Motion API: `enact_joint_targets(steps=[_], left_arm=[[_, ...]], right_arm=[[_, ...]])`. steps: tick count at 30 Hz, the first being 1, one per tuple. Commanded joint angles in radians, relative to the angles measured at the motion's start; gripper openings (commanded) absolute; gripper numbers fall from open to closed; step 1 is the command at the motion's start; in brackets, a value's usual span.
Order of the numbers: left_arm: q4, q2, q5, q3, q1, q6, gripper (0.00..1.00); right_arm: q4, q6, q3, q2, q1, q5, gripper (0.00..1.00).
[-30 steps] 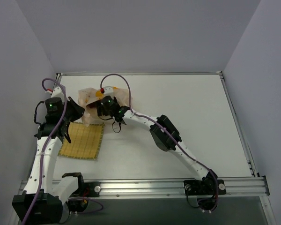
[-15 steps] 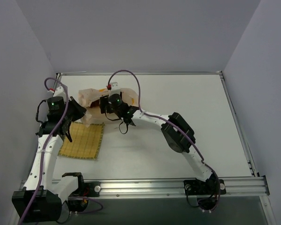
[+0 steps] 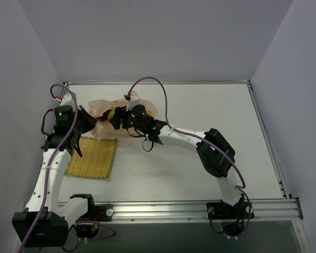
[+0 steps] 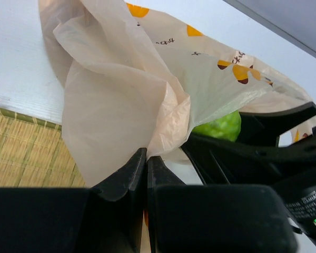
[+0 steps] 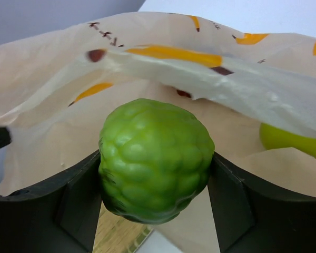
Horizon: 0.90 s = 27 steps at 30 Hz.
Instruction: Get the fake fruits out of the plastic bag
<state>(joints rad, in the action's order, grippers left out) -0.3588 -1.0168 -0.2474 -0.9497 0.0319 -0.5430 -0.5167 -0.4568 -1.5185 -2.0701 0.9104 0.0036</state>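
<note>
The yellow woven mat is below and back from my right gripper. My right gripper should next go back and down and let go of the bumpy green fruit on that mat.
The peach plastic bag with banana prints lies at the back left of the table. My left gripper is shut on a fold of the bag at its near edge. My right gripper is shut on the bumpy green fruit and holds it at the bag's mouth. The fruit also shows in the top view and in the left wrist view. The yellow-green pear lies inside the bag, to the right. The grapes show as a dark red patch at the bag's mouth in the top view.
The yellow woven mat lies just in front of the bag, under my left arm; its edge shows in the left wrist view. Grey walls close in the table's back and sides.
My right gripper has drawn back to the right with the green fruit in it, and its elbow has swung right. The left gripper still holds the bag.
</note>
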Motion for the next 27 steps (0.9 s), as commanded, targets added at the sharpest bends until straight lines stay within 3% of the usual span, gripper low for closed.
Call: enact_joint_targets(steps=[1,7,13,21,27], left_arm=[[0.043,-0.008,0.014,-0.084,-0.003,-0.023,0.02],[0.055,-0.037,0.037,-0.13,0.0,-0.035,0.02],[0.083,-0.051,0.043,-0.156,-0.001,-0.041,0.02],[0.115,-0.074,0.039,-0.175,0.011,-0.035,0.02],[0.098,-0.036,0.088,-0.164,0.04,0.012,0.02]], right_arm=[[-0.062,0.006,0.027,0.131,0.004,-0.1,0.43],[-0.074,0.05,0.176,0.281,0.054,-0.059,0.44],[-0.103,0.106,0.326,0.38,0.186,-0.008,0.44],[-0.241,0.096,0.293,0.142,0.324,0.065,0.43],[-0.359,0.112,0.224,-0.047,0.344,0.157,0.44]])
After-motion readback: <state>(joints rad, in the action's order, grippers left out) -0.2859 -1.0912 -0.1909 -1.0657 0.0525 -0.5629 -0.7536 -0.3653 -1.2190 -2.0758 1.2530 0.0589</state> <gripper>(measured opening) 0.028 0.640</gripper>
